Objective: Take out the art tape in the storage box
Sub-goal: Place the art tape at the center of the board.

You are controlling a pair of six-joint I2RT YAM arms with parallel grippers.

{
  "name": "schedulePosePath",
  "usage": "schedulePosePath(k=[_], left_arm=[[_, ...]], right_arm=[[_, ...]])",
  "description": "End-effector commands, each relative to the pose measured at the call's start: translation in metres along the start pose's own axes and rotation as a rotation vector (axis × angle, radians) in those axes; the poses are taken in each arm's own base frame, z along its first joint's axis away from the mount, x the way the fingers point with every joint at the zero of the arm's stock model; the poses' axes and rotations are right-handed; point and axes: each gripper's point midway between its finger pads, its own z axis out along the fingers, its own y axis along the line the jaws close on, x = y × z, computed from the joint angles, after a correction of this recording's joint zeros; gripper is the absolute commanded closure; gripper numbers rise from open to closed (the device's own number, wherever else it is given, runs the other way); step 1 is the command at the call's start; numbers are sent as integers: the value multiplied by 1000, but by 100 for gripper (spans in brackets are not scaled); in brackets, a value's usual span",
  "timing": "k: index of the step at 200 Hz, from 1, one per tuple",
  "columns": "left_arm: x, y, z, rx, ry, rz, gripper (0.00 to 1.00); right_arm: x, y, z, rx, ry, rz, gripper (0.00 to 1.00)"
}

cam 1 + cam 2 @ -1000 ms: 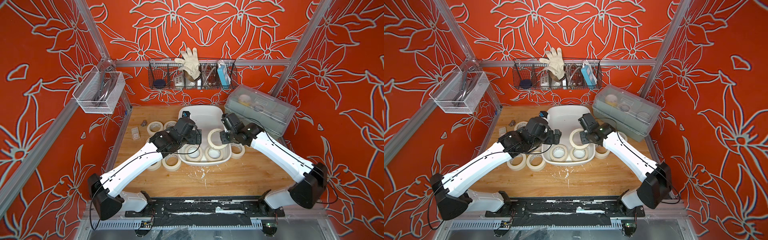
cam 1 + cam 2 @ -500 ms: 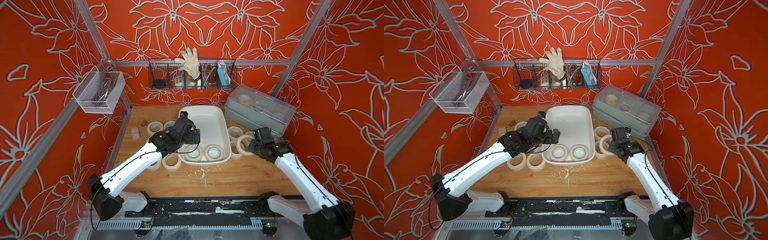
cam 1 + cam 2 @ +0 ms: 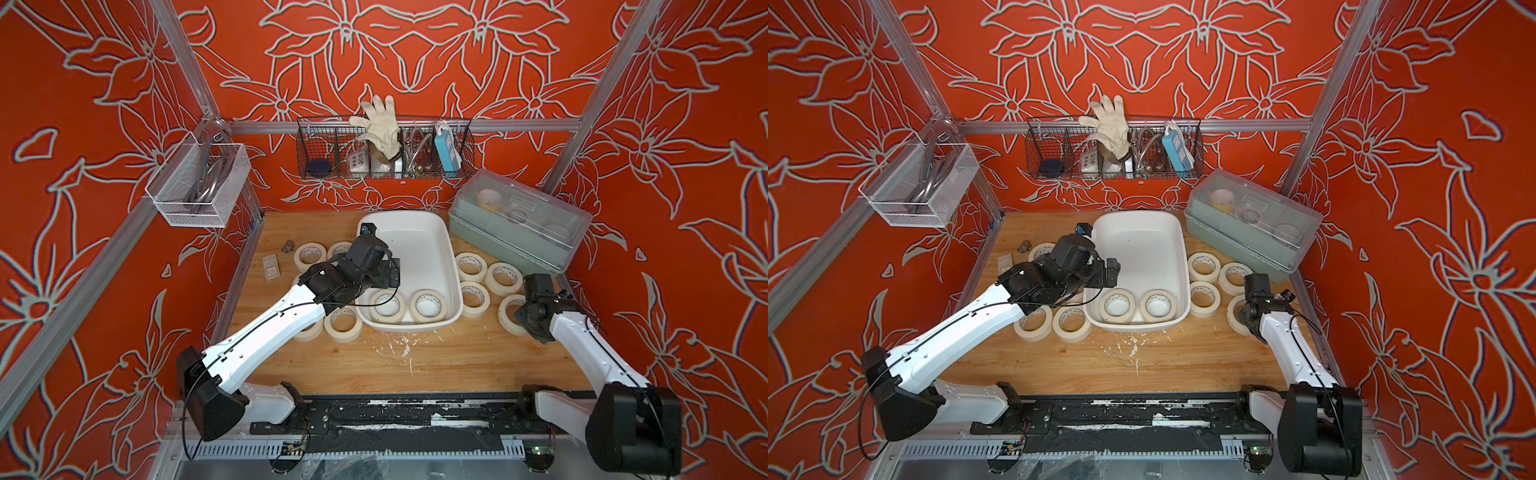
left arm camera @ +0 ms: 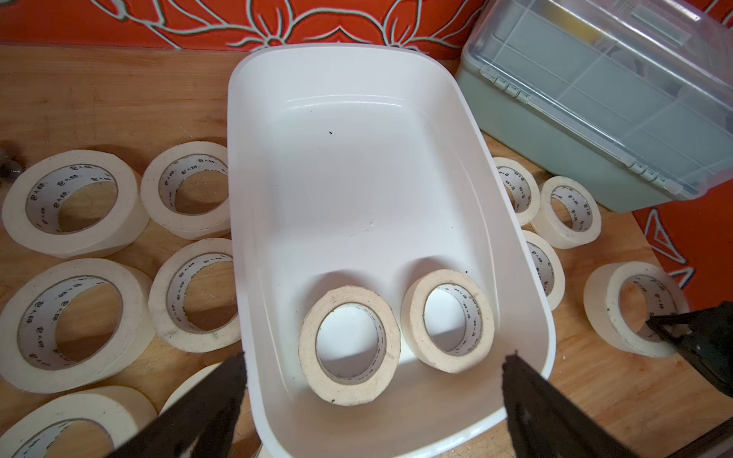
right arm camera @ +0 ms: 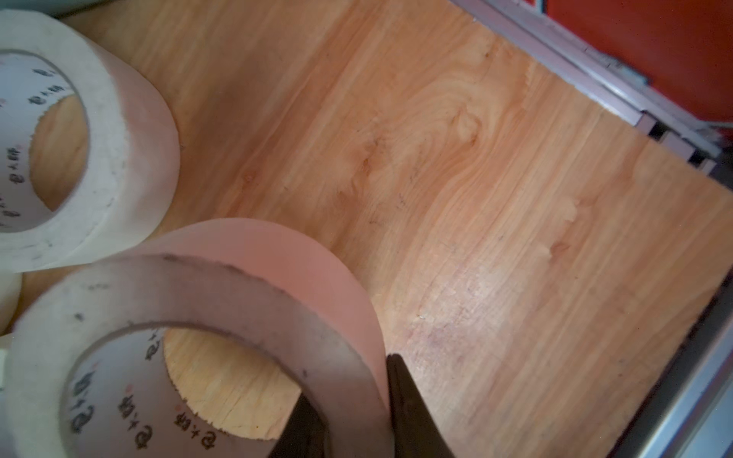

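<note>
The roll goes down with my right gripper toward the storage box next for release, since the bare wood beside the other rolls lies below the gripper, nearer the box.
The white storage box (image 3: 405,235) (image 3: 1138,241) stands mid-table. Two cream art tape rolls (image 3: 388,306) (image 3: 428,305) lie flat at its near end, also in the left wrist view (image 4: 349,345) (image 4: 448,321). My left gripper (image 3: 390,274) (image 4: 377,359) hangs open above the box's near left part, holding nothing. To the right of the box, low at the table, my right gripper (image 3: 519,316) (image 5: 349,380) is shut on the wall of another tape roll (image 5: 222,285) (image 3: 505,318), one finger inside the ring and one outside.
Several tape rolls lie on the wood left (image 3: 343,326) and right (image 3: 471,266) of the box. A grey-green box with a clear lid (image 3: 519,224) stands at the back right. Wire baskets (image 3: 384,149) (image 3: 199,187) hang on the walls. A small card (image 3: 271,266) lies far left.
My right arm has swung from over the box out to the right and down to the table, carrying its tape roll. The left arm has barely moved and stays open.
</note>
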Motion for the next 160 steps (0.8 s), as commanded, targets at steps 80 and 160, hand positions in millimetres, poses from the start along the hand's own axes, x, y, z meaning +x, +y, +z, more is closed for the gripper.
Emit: schedulePosePath(k=[80, 160], left_arm=[[1, 10, -1, -37, -14, -8, 2], [3, 12, -1, -45, -13, -2, 2]], right_arm=[[-5, 51, 49, -132, 201, 12, 100], [-16, 45, 34, -127, 155, 25, 38]])
